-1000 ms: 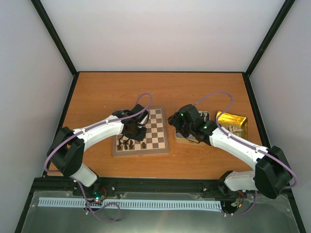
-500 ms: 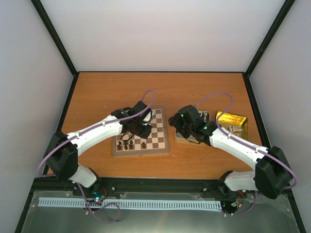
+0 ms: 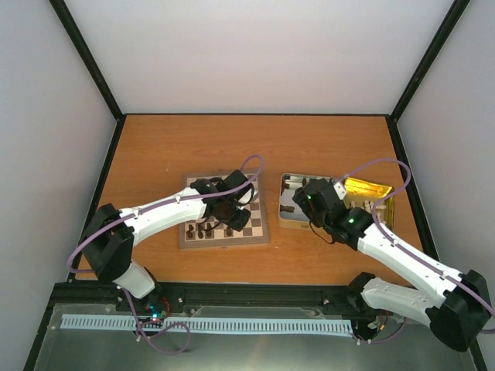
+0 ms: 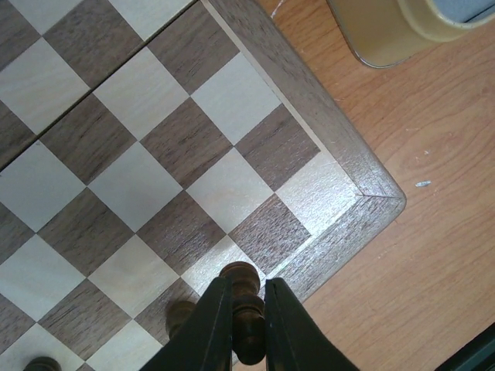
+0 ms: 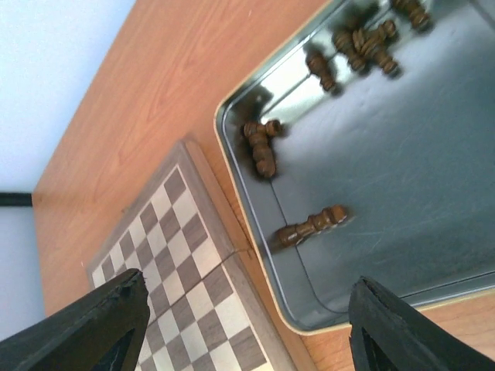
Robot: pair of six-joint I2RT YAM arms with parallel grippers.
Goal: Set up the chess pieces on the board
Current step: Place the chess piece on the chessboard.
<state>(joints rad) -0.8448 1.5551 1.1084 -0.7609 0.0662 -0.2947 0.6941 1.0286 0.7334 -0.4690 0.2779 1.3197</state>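
Dark pieces are lying in the silver tin. I should turn my right gripper and move it outward and down onto a piece by the tin's far edge [image 3: 304,182] [image 5: 321,71].
The board [image 3: 260,229] lies mid-table, with a few dark brown chess pieces [image 3: 201,229] standing along its near left edge. My left gripper [image 3: 226,210] is over the board's near right part. In the left wrist view it [image 4: 246,325] is shut on a dark brown chess piece [image 4: 241,280], held above the squares beside the board's corner [image 4: 363,195]. My right gripper [image 3: 303,199] hangs open and empty over the silver tin [image 3: 288,216]. The right wrist view shows the gripper [image 5: 247,332] with jaws wide apart above the tin [image 5: 232,147], where several dark pieces [image 5: 309,226] lie.
A gold tin [image 3: 370,192] holding cream pieces sits right of the silver tin. The silver tin's edge almost touches the board's right border [image 5: 232,263]. A tin's rounded corner [image 4: 387,35] shows beyond the board corner in the left wrist view. Enclosure walls ring the table.
My left gripper has moved right along the board, carrying the dark piece. My right arm has pulled back to the right, uncovering the silver tin's left part.
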